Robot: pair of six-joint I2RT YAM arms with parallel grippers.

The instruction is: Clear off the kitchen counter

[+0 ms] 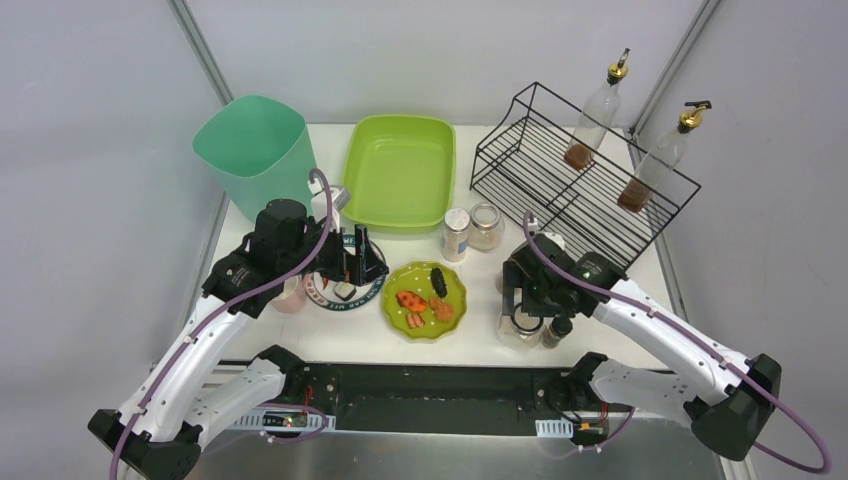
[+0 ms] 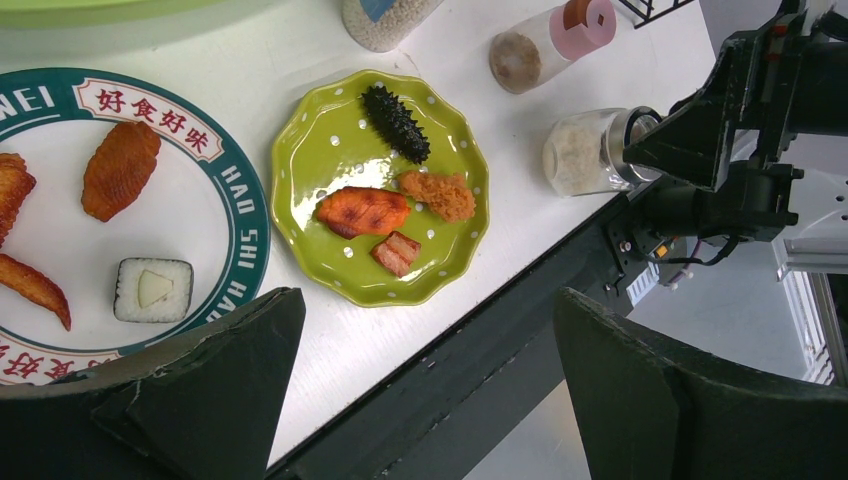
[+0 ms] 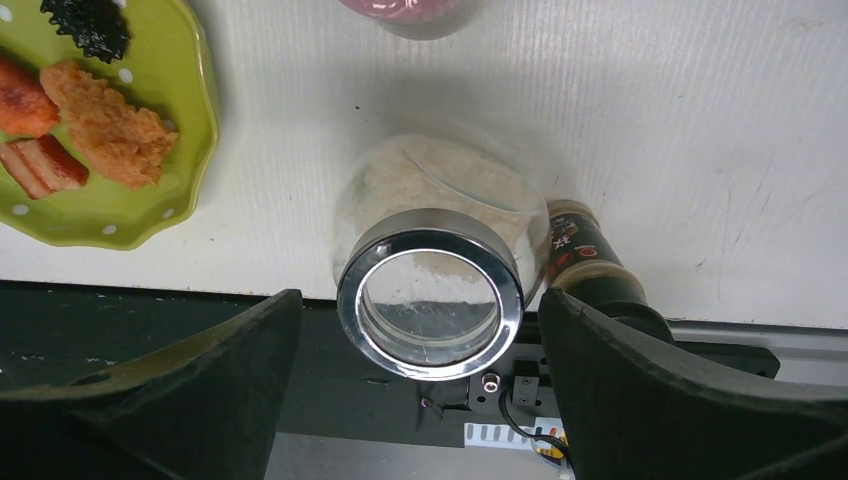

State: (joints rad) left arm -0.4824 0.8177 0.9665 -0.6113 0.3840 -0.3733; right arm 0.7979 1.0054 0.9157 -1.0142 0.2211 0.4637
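Note:
The open fingers of my right gripper go down slightly to either side of the lid's rim and close next, since the jar's chrome lid [image 1: 527,321] [image 3: 430,295] lies just below, between them.
On the white kitchen counter [image 1: 480,305] a lime-green plate [image 1: 424,300] holds several pieces of food. To its left lies a white plate with a teal rim [image 2: 215,160], with my left gripper [image 1: 352,262] hovering open and empty over its near edge [image 2: 428,300]. My right gripper [image 1: 522,300] is open at the counter's front edge. Its fingers [image 3: 420,300] stand either side of a glass jar with a chrome lid [image 3: 430,290], apart from it. A small brown bottle with a black cap [image 3: 590,265] touches the jar's right side.
At the back stand a teal bin [image 1: 255,150], a lime-green tub [image 1: 398,170] and a black wire rack [image 1: 580,185] with two oil bottles [image 1: 600,100]. Two jars [image 1: 456,234] stand behind the green plate. A pink-lidded jar [image 2: 550,40] lies near the glass jar.

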